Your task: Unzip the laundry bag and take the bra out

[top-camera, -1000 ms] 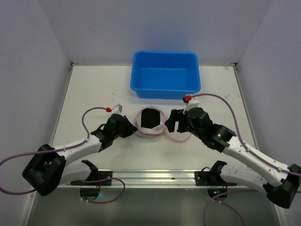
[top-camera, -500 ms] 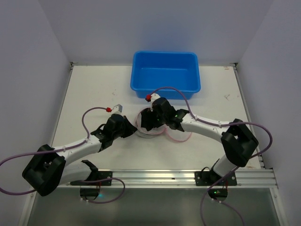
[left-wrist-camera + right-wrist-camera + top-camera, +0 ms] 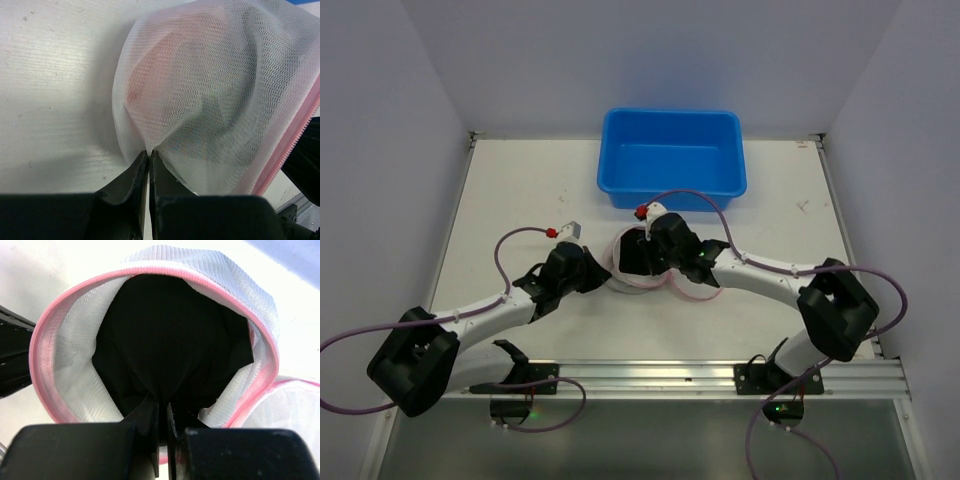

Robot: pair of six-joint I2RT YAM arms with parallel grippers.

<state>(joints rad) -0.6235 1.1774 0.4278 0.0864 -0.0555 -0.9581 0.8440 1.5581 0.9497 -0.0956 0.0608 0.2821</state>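
My right gripper will move up from the bag's opening, move outward, go down into the blue tub and let go of the bra, because the tub is empty and stands beyond the bag.
The laundry bag lies mid-table, a white mesh drum with pink trim, its round face unzipped and open. Its pink-edged lid hangs off to the right. The black bra fills the open mouth. My right gripper reaches into that mouth and is shut on a fold of the bra. From the left, my left gripper is shut on a pinch of the bag's mesh. In the top view the left gripper sits at the bag's left side and the right gripper over its opening.
A blue plastic tub stands just behind the bag, close to the right wrist. The right arm's cable loops over the tub's front edge. A metal rail runs along the near edge.
The right arm swung in from the right to the bag's mouth, and its gripper went from open to shut on the black bra. The left gripper held its place on the mesh.
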